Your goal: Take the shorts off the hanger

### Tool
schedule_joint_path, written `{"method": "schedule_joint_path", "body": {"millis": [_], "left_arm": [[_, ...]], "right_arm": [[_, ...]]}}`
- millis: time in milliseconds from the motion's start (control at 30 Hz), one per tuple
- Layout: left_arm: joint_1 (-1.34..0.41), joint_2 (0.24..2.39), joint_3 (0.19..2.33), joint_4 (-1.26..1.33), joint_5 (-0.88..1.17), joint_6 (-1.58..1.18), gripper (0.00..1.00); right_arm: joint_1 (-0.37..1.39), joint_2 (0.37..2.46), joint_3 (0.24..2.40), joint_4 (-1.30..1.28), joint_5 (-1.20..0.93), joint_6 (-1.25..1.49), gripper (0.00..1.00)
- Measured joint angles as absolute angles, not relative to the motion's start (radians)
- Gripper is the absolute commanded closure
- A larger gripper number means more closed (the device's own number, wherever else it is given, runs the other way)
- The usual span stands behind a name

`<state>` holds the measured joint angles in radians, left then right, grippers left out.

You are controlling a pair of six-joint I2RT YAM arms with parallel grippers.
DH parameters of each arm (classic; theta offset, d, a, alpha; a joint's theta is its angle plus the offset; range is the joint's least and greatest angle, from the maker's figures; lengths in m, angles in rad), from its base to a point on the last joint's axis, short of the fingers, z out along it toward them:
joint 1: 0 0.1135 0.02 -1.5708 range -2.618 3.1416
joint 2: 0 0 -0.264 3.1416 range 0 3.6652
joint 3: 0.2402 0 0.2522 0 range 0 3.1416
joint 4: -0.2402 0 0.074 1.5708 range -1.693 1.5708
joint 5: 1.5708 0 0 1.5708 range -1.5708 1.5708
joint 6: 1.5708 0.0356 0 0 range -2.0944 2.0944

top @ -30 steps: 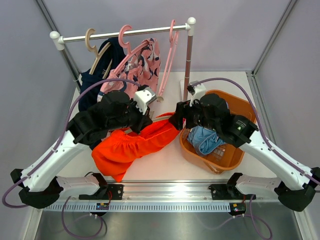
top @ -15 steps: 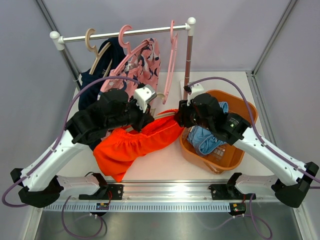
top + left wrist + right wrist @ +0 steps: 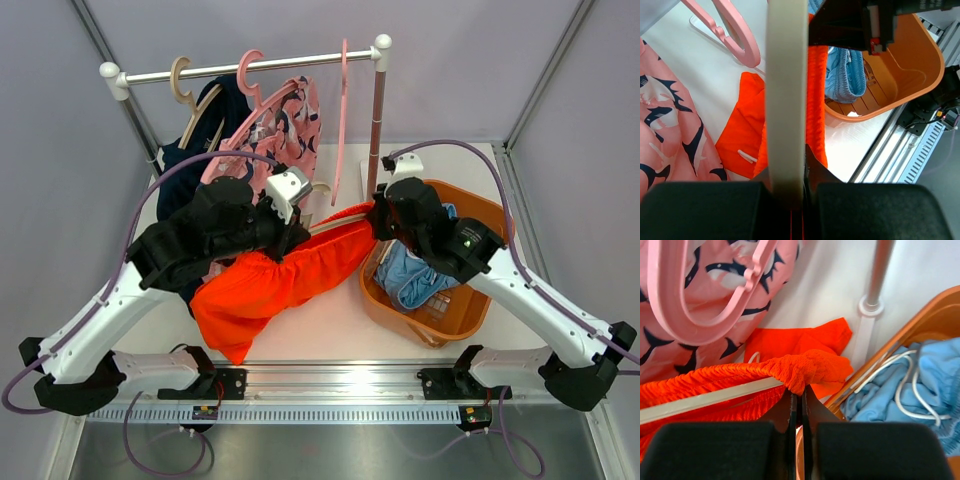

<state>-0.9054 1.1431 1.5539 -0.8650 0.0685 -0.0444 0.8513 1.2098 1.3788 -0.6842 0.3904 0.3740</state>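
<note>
My right gripper will pull up and away, because the bar still runs inside the orange waistband (image 3: 812, 367). Then it will come down over the light blue shorts (image 3: 907, 387) and let go.
The bright orange shorts (image 3: 270, 285) hang on a cream hanger (image 3: 786, 90), sagging to the table. My left gripper (image 3: 800, 170) is shut on that hanger's bar, left of centre (image 3: 300, 238). My right gripper (image 3: 798, 392) is shut on the bunched end of the orange waistband (image 3: 812, 367), beside the basket rim (image 3: 378, 222). The pink patterned shorts (image 3: 285, 135) and the dark navy shorts (image 3: 185, 165) hang on hangers on the rail. The light blue shorts (image 3: 410, 275) lie in the basket.
An orange basket (image 3: 470, 310) stands at the right. The white rail (image 3: 250, 68) and its post (image 3: 378, 110) cross the back. An empty pink hanger (image 3: 343, 110) hangs near the post. An aluminium rail runs along the near edge.
My right gripper has closed on the end of the orange waistband and moved slightly back and right, pulling that end along. The left arm holds the hanger much as before.
</note>
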Motion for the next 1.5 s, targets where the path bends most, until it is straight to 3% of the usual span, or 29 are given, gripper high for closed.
{"method": "schedule_joint_path", "body": {"millis": [400,900,1200,1500], "left_arm": [[-0.918,1.098,1.555,-0.817,0.067,-0.045,1.00],[-0.922,0.916,1.471,-0.704,0.018,-0.057,1.00],[-0.923,0.785,1.353,-0.538,-0.073,-0.090,1.00],[-0.923,0.734,1.298,-0.291,-0.078,-0.127,1.00]], "right_arm": [[0.626,1.224,1.384,-0.693,0.339,0.389,1.00],[0.616,1.211,1.307,-0.611,0.099,0.455,1.00],[0.791,1.165,1.333,-0.625,0.113,0.468,1.00],[1.035,1.271,1.472,-0.626,0.133,0.419,1.00]]}}
